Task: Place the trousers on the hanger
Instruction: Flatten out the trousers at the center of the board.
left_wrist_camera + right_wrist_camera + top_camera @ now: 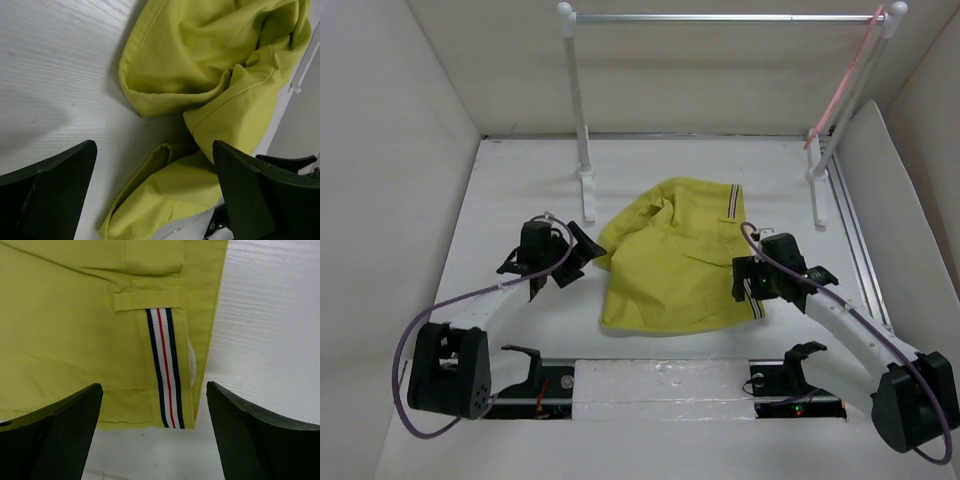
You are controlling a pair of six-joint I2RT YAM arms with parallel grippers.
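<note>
Next, my right gripper comes down onto the stripes just short of the trousers' near corner [752,294] [168,380] and closes there, since the striped waistband lies between its open fingers.
The mustard-yellow trousers [672,255] lie crumpled flat on the white table between the two arms. Their striped waistband [165,367] shows in the right wrist view, at the cloth's near right corner. The pale pink hanger [845,85] hangs from the right end of the rail, far from both grippers. My left gripper [582,252] is open at the trousers' left edge, with folds of the cloth [210,75] ahead of its fingers. My right gripper [748,283] is open just above the striped corner, holding nothing.
A rack with white posts [576,110] and a silver rail [720,17] stands at the back of the table. A white panel [885,200] leans along the right side. White walls enclose the left, back and right.
</note>
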